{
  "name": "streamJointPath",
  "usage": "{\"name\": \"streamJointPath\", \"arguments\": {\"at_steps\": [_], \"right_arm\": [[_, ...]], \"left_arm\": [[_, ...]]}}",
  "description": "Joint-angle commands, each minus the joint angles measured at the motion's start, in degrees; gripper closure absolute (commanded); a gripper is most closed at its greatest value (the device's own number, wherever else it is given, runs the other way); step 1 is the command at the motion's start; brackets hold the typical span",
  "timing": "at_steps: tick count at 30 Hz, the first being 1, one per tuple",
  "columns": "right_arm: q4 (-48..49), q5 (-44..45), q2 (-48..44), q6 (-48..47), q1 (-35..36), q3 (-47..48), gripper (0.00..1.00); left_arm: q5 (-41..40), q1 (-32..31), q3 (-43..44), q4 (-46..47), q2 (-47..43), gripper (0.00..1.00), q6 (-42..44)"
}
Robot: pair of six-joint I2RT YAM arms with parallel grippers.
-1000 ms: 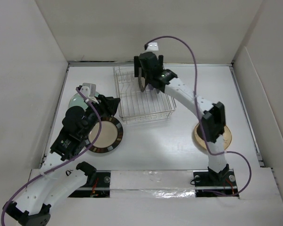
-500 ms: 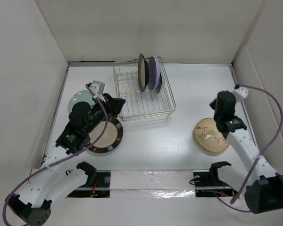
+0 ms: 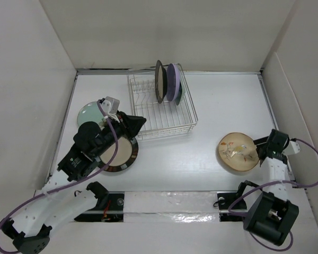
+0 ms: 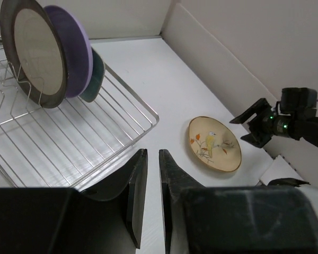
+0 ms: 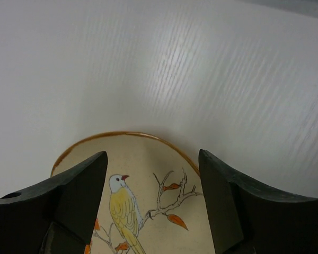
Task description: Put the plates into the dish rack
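The plate is to the left of my right gripper in the top view, so my right gripper should slide that way and close on the tan floral plate's rim (image 3: 257, 152) (image 5: 190, 161).
The dish rack (image 3: 161, 108) stands at the back with a dark brown plate (image 3: 158, 82) and a lavender plate (image 3: 174, 83) upright in it; both show in the left wrist view (image 4: 34, 53) (image 4: 74, 47). My left gripper (image 3: 135, 123) (image 4: 152, 153) is shut and empty, over the rack's near left corner, above the brown-rimmed cream plate (image 3: 119, 154). A small pale green plate (image 3: 89, 112) lies behind it. My right gripper (image 3: 261, 148) (image 5: 153, 174) is open, its fingers straddling the right edge of the tan floral plate (image 3: 236, 152) (image 5: 148, 211) (image 4: 214, 144).
White walls close in the table on the left, back and right. A third, darker dish (image 4: 98, 74) leans behind the lavender plate in the rack (image 4: 69, 137). A taped strip (image 3: 169, 201) runs along the near edge between the arm bases.
My right arm has left the rack, swung right and dropped low beside the floral plate. The two plates stay upright in the rack. My left gripper has shifted slightly toward the rack's corner.
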Motion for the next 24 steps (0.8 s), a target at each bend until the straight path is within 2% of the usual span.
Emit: {"name": "streamJointPath", "arguments": {"at_steps": [1, 6, 11, 14, 18, 20, 24], "right_arm": [[-2.53, -5.55, -0.64, 3.73, -0.57, -0.75, 0.24], [-3.06, -5.91, -0.82, 5.14, -0.05, -1.54, 0.19], [-1.05, -4.76, 4.01, 6.81, 1.45, -1.71, 0.18], [5.71, -9.94, 9.17, 7.86, 2.59, -5.31, 0.17], [15.63, -17.75, 9.55, 11.99, 6.89, -9.01, 0.18], [17.32, -16.81, 9.03, 13.22, 9.17, -8.57, 0.18], [24.35, -20.23, 10.34, 12.80, 11.21, -6.74, 0.29]], "left_arm": [[-2.00, -1.97, 2.78, 0.55, -2.26, 0.87, 1.18], [-1.74, -5.22, 2.42, 0.46, -2.35, 0.87, 1.27], [-2.61, -6.37, 2.25, -0.07, -3.93, 0.86, 1.53], [-4.10, -6.89, 2.34, -0.51, -4.81, 0.86, 1.97], [-3.85, -6.89, 2.25, -0.42, -4.73, 0.86, 2.06], [-3.84, -6.89, 2.16, -0.60, -4.55, 0.86, 2.06], [-4.55, -6.89, 1.90, -0.77, -4.11, 0.86, 2.23]]}}
